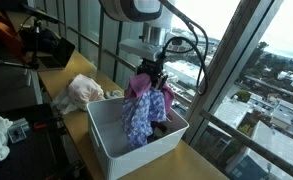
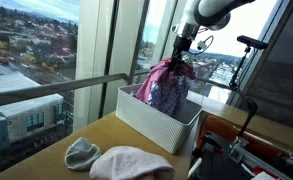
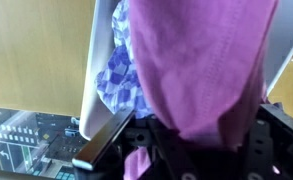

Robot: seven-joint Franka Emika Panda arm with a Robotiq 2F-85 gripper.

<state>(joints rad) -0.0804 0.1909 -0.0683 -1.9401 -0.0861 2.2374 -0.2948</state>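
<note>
Next, my gripper lowers toward the white bin's open interior below and releases the pink-purple cloth (image 1: 139,86), which already dangles between the bin's sides.
My gripper (image 1: 151,72) hangs over a white rectangular bin (image 1: 114,148) and is shut on a pink-purple cloth (image 1: 139,86). The cloth dangles from the jaws down into the bin, along with a blue-and-white patterned cloth (image 1: 138,118) beneath it. In the other exterior view the gripper (image 2: 179,58) holds the pink cloth (image 2: 162,74) above the bin (image 2: 151,122), with the patterned cloth (image 2: 171,96) below it. In the wrist view the pink cloth (image 3: 201,65) fills most of the picture, the patterned cloth (image 3: 118,72) shows beside it, and the dark gripper fingers show along the bottom.
The bin stands on a wooden table (image 2: 46,150) beside large windows. A pale pink cloth (image 2: 131,163) and a grey one (image 2: 82,152) lie in front of the bin. Another light cloth (image 1: 81,92) lies behind it. Camera stands and dark gear (image 1: 41,45) sit at the table's end.
</note>
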